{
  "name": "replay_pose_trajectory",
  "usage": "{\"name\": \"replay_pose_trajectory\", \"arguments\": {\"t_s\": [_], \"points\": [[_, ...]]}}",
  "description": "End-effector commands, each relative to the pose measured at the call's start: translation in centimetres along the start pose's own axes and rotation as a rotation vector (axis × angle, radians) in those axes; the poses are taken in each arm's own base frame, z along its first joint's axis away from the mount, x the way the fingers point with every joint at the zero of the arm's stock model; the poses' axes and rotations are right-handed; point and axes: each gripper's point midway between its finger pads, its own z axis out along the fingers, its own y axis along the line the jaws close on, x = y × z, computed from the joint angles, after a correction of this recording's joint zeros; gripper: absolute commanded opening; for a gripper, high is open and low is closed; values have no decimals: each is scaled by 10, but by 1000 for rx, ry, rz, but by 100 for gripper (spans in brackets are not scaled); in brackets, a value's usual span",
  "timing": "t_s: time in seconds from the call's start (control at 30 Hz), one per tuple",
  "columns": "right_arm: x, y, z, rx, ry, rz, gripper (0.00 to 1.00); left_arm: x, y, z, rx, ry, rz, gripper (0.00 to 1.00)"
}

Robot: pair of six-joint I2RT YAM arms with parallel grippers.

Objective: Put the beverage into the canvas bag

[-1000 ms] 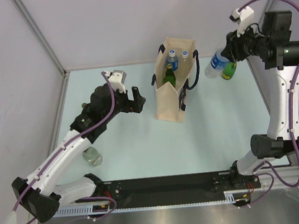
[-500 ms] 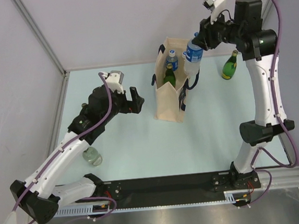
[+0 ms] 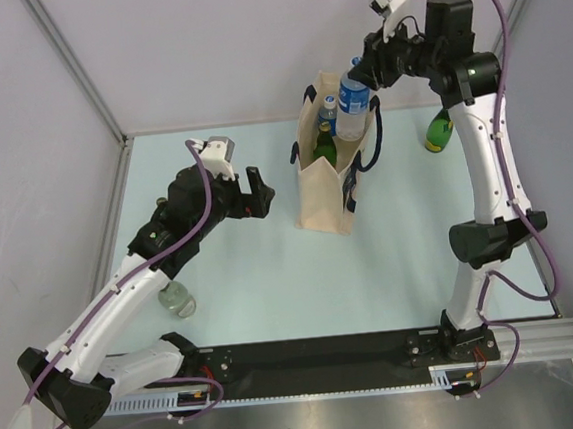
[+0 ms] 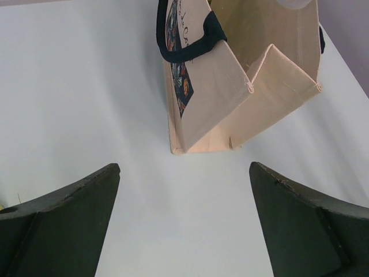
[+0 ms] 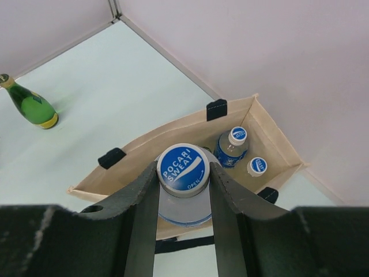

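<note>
The free space beside the bag's green bottle is below my right gripper, so I should lower my gripper into the canvas bag (image 3: pixel 324 203) next and let go of the blue cap.
The beige canvas bag (image 3: pixel 324 203) with navy handles stands upright at the middle back of the table. It holds two blue-capped bottles (image 5: pixel 237 136) and a green bottle (image 3: pixel 324 149). My right gripper (image 3: pixel 364 72) is shut on a blue-capped Pocari Sweat bottle (image 3: pixel 353 103) and holds it upright above the bag's right side. In the right wrist view the fingers (image 5: pixel 144 196) clamp its cap (image 5: pixel 183 167) over the open bag (image 5: pixel 277 144). My left gripper (image 3: pixel 256 192) is open and empty, left of the bag. In the left wrist view it (image 4: pixel 184 167) faces the bag's side (image 4: pixel 202 104).
A green glass bottle (image 3: pixel 439 131) stands on the table at the back right and also shows in the right wrist view (image 5: pixel 31 105). A clear bottle (image 3: pixel 179 299) stands by the left arm near the front left. Grey walls close in the back and sides.
My right arm has swung left and carried the bottle from beside the green bottle at the back right to above the bag's mouth. The left arm has barely moved.
</note>
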Motion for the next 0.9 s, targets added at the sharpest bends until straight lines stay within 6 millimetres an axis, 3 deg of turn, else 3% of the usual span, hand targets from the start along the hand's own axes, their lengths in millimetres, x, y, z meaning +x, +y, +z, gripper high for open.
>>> {"name": "replay_pose_trajectory", "arguments": {"t_s": [0.0,0.57,0.77,0.87], "points": [[-26,-6,14,-15,-118,-97,0,-16,-1,-6,-4,-48,-31,100],[118,-50,96,-1,194,-65,0,-7,1,-4,-12,-28,-59,100],[167,-55,113,-3,297,-80,0,-5,2,-5,-17,-24,-65,100],[181,-58,115,-3,324,-85,0,-4,3,-6,-23,-22,-67,100]]}}
